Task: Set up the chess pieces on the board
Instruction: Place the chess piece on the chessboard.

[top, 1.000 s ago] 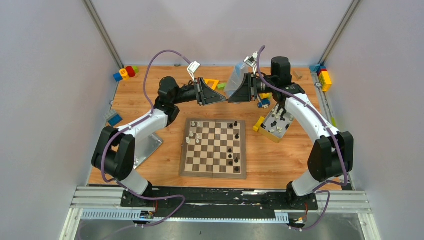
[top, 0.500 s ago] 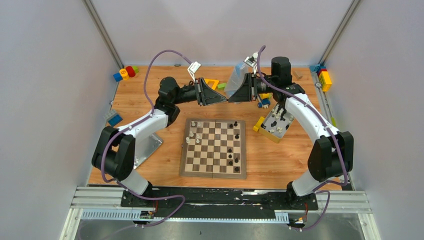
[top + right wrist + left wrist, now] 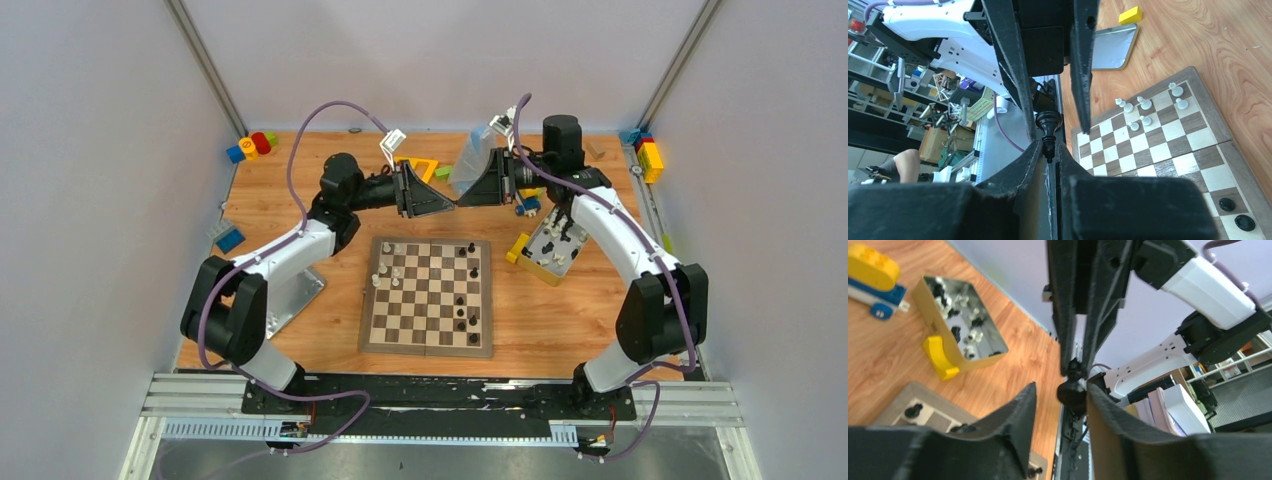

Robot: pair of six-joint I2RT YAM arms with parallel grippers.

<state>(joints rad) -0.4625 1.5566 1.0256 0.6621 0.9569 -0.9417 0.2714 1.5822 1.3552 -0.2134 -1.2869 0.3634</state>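
Note:
The black piece goes onto the board's edge square between black pieces next, since that square is empty. My right gripper draws back and down, turns its fingers downward and releases.
Both grippers meet tip to tip in the air above the far edge of the board point(image 3: 428, 350). My right gripper point(image 3: 1048, 146) is shut on a black chess piece point(image 3: 1047, 122), pinching its top while its round base sticks out. My left gripper point(image 3: 1060, 390) stands open around that same black piece point(image 3: 1071, 389), its jaws apart on either side. Several white pieces point(image 3: 392, 268) stand on the board's far left squares. Several black pieces point(image 3: 463, 300) stand along its right side.
A yellow-sided tin box point(image 3: 540, 268) with more pieces lies right of the board. A silver lid point(image 3: 1110, 47) lies left of the board. Toy blocks sit at the back left point(image 3: 250, 147), the back right point(image 3: 648, 155) and the left edge point(image 3: 228, 238).
The right gripper's jaws have closed on the black piece. The left gripper's jaws have spread apart, and the left wrist has shifted slightly.

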